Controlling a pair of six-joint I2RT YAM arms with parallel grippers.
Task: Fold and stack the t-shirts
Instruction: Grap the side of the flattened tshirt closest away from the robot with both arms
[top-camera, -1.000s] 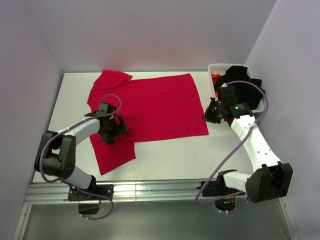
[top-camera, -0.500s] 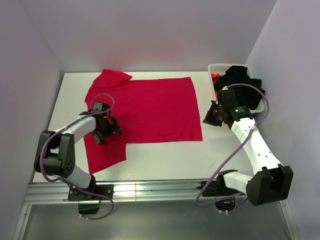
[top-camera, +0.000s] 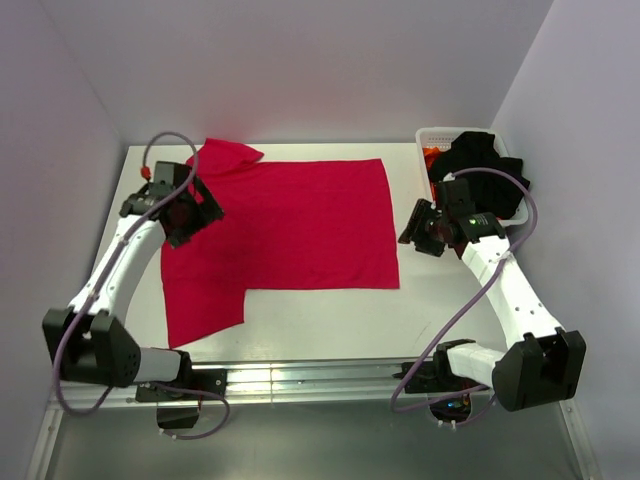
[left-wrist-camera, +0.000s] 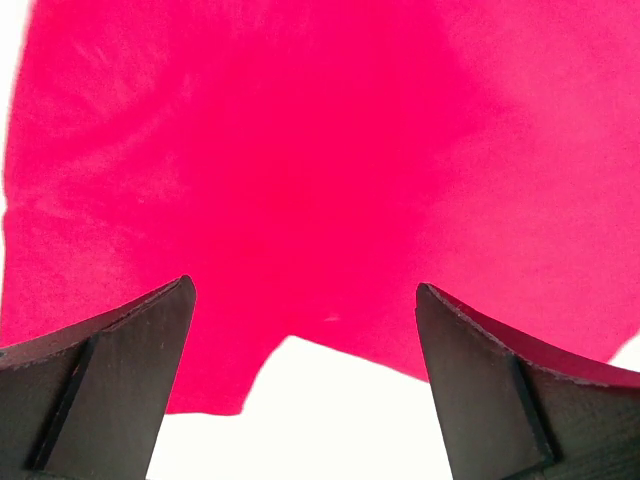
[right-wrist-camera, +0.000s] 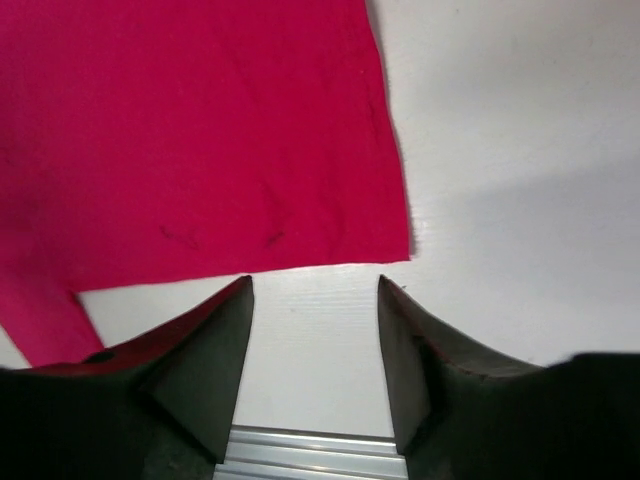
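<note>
My left gripper should move back and down next onto the front sleeve's hem (top-camera: 232, 323) (left-wrist-camera: 225, 405) near its inner corner, because that hem is below the gripper and closer to my base.
A crimson-red t-shirt (top-camera: 300, 220) lies spread flat on the white table, one sleeve at the back left and one at the front left. My left gripper (top-camera: 188, 213) hovers over the shirt's left end. In the left wrist view it (left-wrist-camera: 305, 300) is wide open and empty, with red cloth (left-wrist-camera: 300, 140) below. My right gripper (top-camera: 415, 228) sits just off the shirt's right edge. In the right wrist view it (right-wrist-camera: 313, 285) is open over bare table, near the shirt's corner (right-wrist-camera: 385, 235). A black t-shirt (top-camera: 480, 165) and an orange one (top-camera: 430, 153) are bunched in the basket.
The white lattice basket (top-camera: 440, 132) stands at the back right corner, close behind my right arm. Bare white table (top-camera: 330, 320) runs in front of the shirt to the aluminium rail (top-camera: 300, 380). Grey walls close in on the left, back and right.
My right gripper has opened above the table. My left arm has risen and swung from the front-left sleeve towards the back left. The shirt has slid left and lies flatter.
</note>
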